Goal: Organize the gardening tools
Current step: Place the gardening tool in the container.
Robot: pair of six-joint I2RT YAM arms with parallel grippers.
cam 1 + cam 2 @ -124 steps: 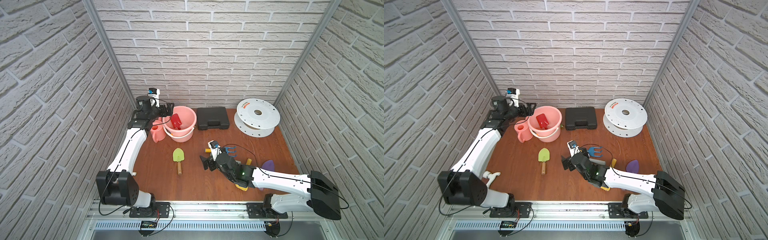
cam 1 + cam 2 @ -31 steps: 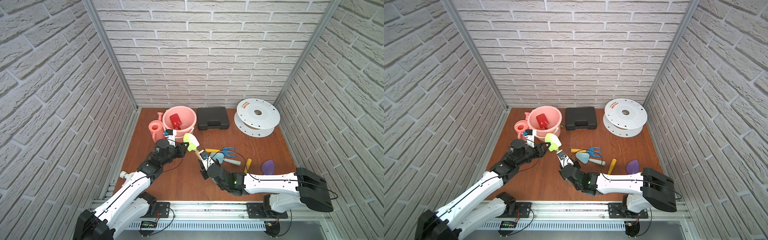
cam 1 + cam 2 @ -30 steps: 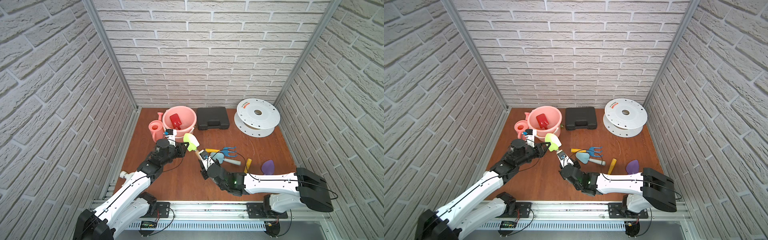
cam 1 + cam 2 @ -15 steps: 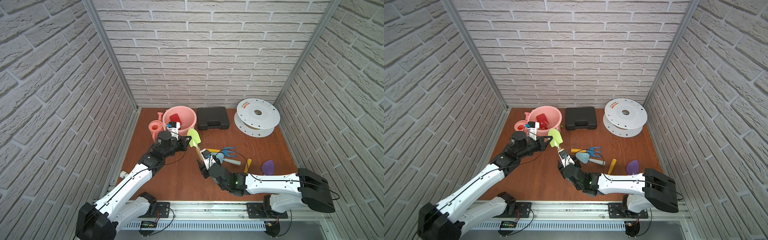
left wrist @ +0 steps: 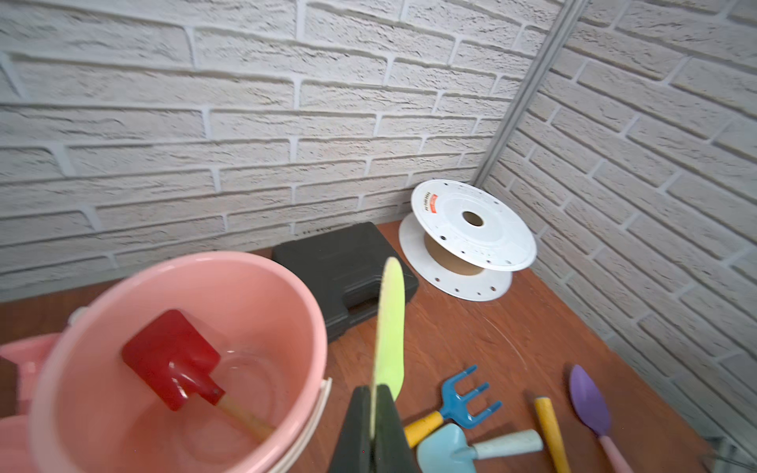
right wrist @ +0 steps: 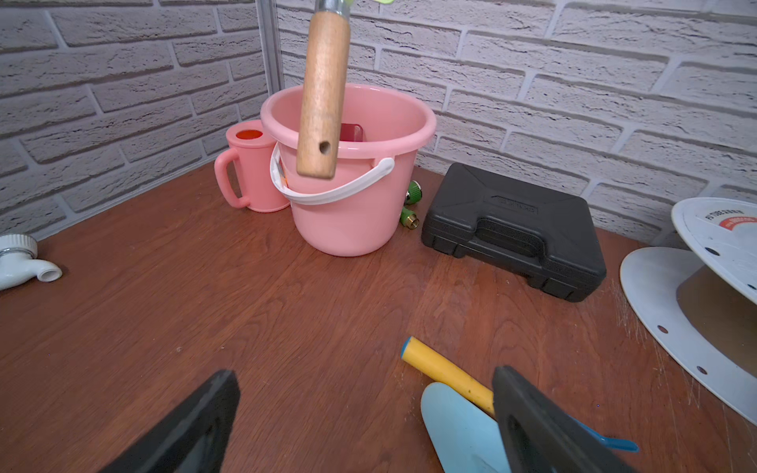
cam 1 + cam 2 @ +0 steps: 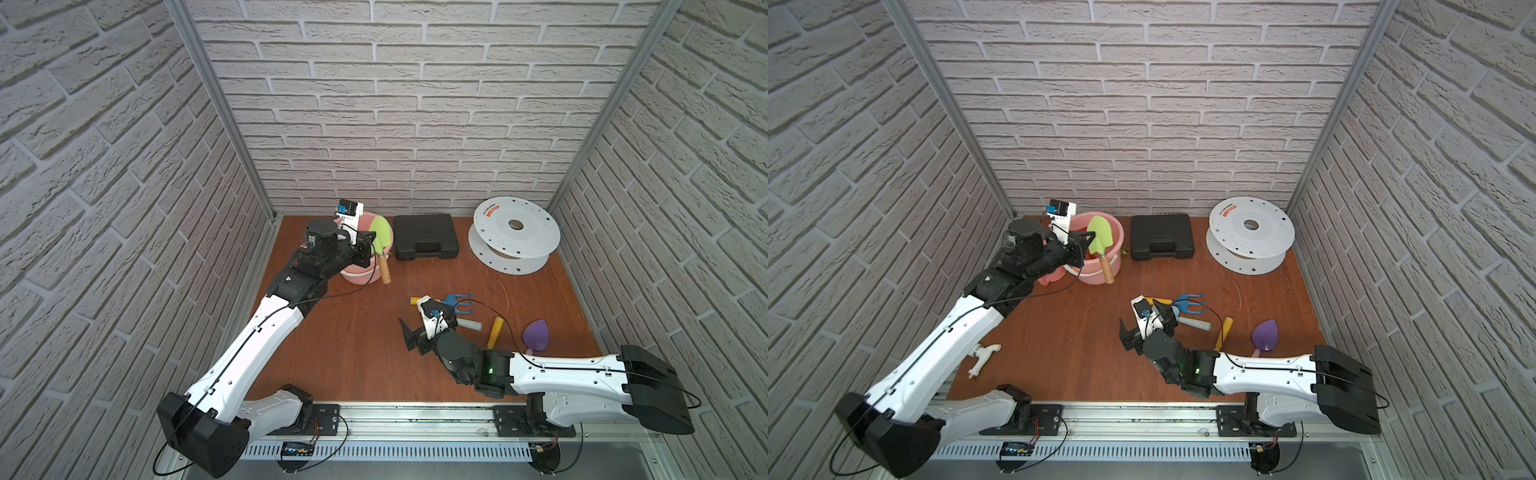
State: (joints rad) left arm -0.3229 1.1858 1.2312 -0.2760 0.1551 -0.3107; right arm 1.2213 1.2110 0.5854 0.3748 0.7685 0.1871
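My left gripper moves outward over the pink bucket's opening (image 7: 367, 225) (image 5: 228, 347) next, then down to release the blade. That opening lies outward of and below the gripper.
My left gripper (image 5: 375, 393) is shut on the blade of the green spade (image 5: 391, 327), which it holds in the air at the rim of the pink bucket (image 7: 361, 274), wooden handle (image 6: 323, 94) hanging down. A red spade (image 5: 172, 360) lies in the bucket. The pink watering can (image 6: 250, 168) stands beside it. My right gripper (image 7: 428, 324) hovers open and empty low over the table. One of its fingers (image 6: 532, 426) is over the blue rake (image 7: 457, 301) and the pale blue trowel (image 6: 458, 426). A yellow handle (image 7: 494, 332) and a purple spade (image 7: 536, 334) lie to the right.
A black case (image 7: 426, 237) lies right of the bucket, with two green hose connectors (image 6: 409, 204) between them. A big white reel (image 7: 515, 235) fills the back right corner. A white pipe fitting (image 7: 982, 353) lies near the front left. Brick walls close in three sides.
The right gripper has opened and let go of the green spade's handle. The left arm has carried the spade by its blade from the table's middle back to the bucket.
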